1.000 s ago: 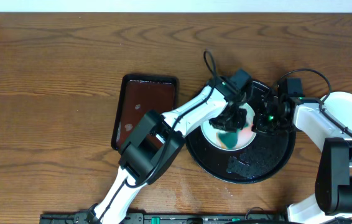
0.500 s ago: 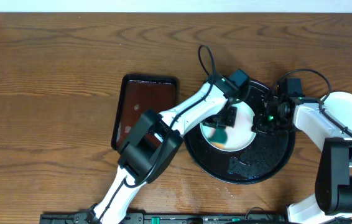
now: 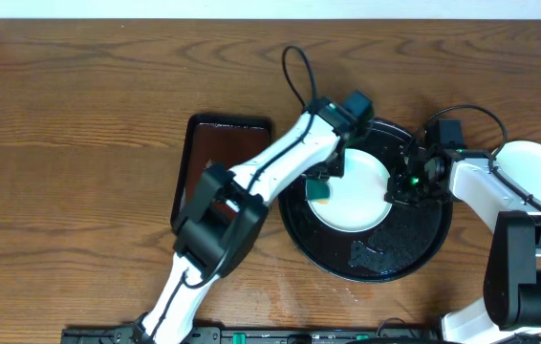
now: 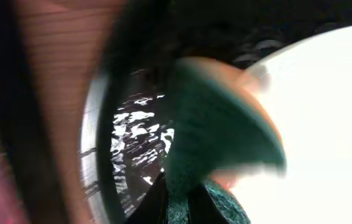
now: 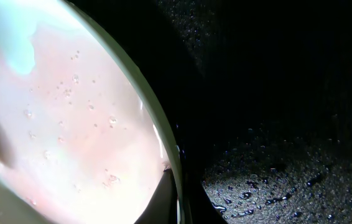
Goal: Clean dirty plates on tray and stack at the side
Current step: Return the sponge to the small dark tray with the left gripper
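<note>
My left gripper should lift the green sponge point(image 3: 320, 193) off the plate, then lower it over the red-brown tray.
A pale plate point(image 3: 357, 194) with a greenish rim lies on the wet black tray point(image 3: 400, 253). My left gripper point(image 3: 321, 188) is shut on a green sponge point(image 3: 320, 193) at the plate's left edge. The left wrist view shows the sponge point(image 4: 216, 134) blurred over the plate point(image 4: 331, 124) and the tray point(image 4: 132, 149). My right gripper point(image 3: 398, 188) is shut on the plate's right rim. The right wrist view shows its fingers point(image 5: 177, 202) pinching the rim, and the plate point(image 5: 70, 124) carries a faint pink wet film. A white plate point(image 3: 538, 177) sits on the table, right of the tray.
A small red-brown rectangular tray point(image 3: 223, 167) lies left of the black tray, under the left arm. Water drops cover the black tray's floor point(image 5: 288, 162). The table's back edge runs along the top.
My left gripper has swept the sponge from the plate's middle to its left edge. The red smear on the plate no longer shows from overhead. The right gripper has stayed on the rim.
</note>
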